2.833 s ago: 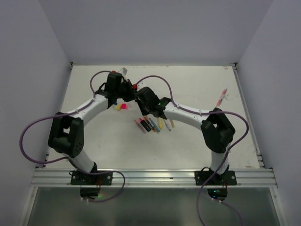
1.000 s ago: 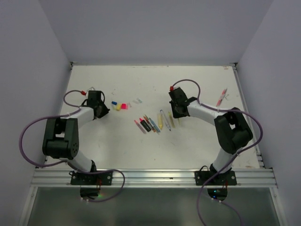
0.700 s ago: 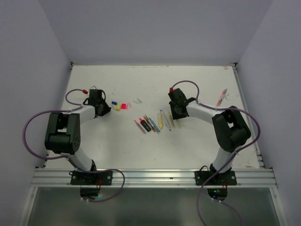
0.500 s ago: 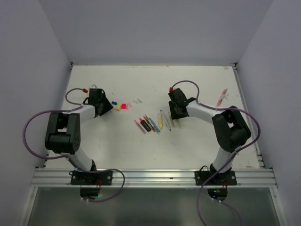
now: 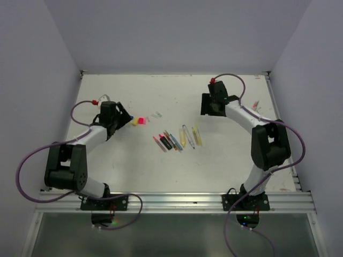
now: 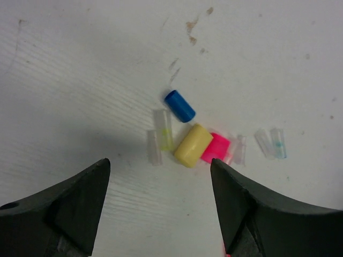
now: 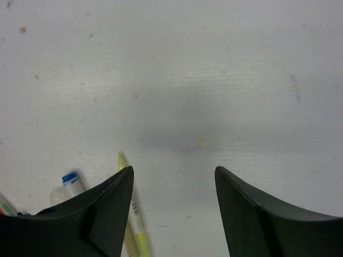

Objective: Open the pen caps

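My right gripper moves toward the right in the top view and down to the pen near the wall (image 5: pixel 256 105) next, since it lies below on that side.
Loose pen caps lie in a cluster just ahead of my left gripper (image 6: pixel 159 166): a blue cap (image 6: pixel 180 105), a yellow cap (image 6: pixel 193 145) and a pink cap (image 6: pixel 216 148), with several pale clear caps (image 6: pixel 155 147) around them. That gripper (image 5: pixel 123 113) is open and holds nothing. The pens (image 5: pixel 177 139) lie in a row at mid-table. My right gripper (image 5: pixel 207 105) hovers behind them, open and empty. In the right wrist view, a yellow pen (image 7: pixel 131 209) and a blue-tipped pen (image 7: pixel 68 182) show beside the gripper (image 7: pixel 173 170).
Two more pens (image 5: pixel 255 105) lie near the right wall, partly behind the right arm. Purple cables loop off both arms. The white table (image 5: pixel 161 171) is walled at the left, back and right.
Both grippers have opened. The right arm has swung from the pen row toward the back right. The left gripper has edged closer to the caps.
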`<state>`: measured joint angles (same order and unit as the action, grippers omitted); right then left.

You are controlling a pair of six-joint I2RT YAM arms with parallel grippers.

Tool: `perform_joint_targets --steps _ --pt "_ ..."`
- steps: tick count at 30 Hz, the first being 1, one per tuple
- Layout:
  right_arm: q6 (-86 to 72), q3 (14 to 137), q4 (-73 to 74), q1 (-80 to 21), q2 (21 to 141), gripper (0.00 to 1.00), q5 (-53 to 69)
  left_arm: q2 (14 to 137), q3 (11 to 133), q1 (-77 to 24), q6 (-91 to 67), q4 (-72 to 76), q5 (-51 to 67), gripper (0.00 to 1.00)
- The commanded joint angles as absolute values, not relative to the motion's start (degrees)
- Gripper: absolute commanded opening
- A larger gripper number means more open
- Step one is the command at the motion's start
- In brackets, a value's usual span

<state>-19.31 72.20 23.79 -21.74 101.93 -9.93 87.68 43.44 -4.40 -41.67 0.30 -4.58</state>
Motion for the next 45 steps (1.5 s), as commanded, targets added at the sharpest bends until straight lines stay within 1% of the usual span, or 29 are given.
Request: perform_joint_targets --steps 1,2,5,7,9,13,15,18,21,25,30,33,34,45 --pt "-22.49 77.95 26.28 -14.78 100.99 0.66 -12.22 80.6 43.5 -10.95 -43.33 5.09 -9.75 0.79" --pt "-22.85 78.74 26.02 -11.2 100.73 0.67 -12.65 80.07 43.68 -12.47 -43.77 5.45 -9.41 0.79" --pt "-22.15 82.42 26.1 -5.47 101.33 0.67 -15.63 78.23 42.02 -16.95 -45.44 8.6 -7.31 0.79" --pt "-21.1 85.06 28.2 -3.35 102.56 0.66 -17.48 76.82 40.35 -18.88 -46.4 11.67 -6.07 0.8" --pt "-20.83 87.97 30.14 -0.62 104.24 0.63 -19.24 75.51 38.5 -19.6 -46.58 13.44 -4.84 0.8" --pt "-19.51 88.5 28.92 3.94 106.16 0.59 -18.2 73.22 37.36 -20.21 -45.53 13.45 -2.64 0.8" --pt "-19.6 88.42 28.39 4.83 107.4 0.58 -16.61 71.55 35.78 -20.3 -45.88 13.88 -1.24 0.8" --pt "-19.6 88.16 27.16 6.06 109.51 0.58 -17.49 70.23 34.98 -20.39 -45.7 13.19 2.01 0.8" --pt "-20.39 87.02 26.02 7.2 110.83 0.57 -17.84 68.56 34.72 -20.39 -44.83 11.69 2.55 0.79" --pt "-20.74 84.73 24.35 8.88 111.35 0.53 -19.07 65.92 33.14 -20.39 -44.3 12.48 3.34 0.79" --pt "-20.83 84.02 23.82 10.54 113.46 0.51 -19.34 67.41 31.91 -20.48 -44.91 15.46 5.62 0.79" --pt "-21.36 84.11 24.35 10.99 114.08 0.47 -19.51 68.03 31.29 -20.48 -45.35 16.61 6.24 0.79" --pt "-21.53 83.85 24.17 10.99 114.34 0.44 -19.51 68.11 31.29 -20.48 -45.26 16.52 6.33 0.79" --pt "-21.53 83.85 23.91 11.07 117.07 0.43 -20.57 68.73 32.34 -20.48 -44.82 16.79 6.59 0.79"
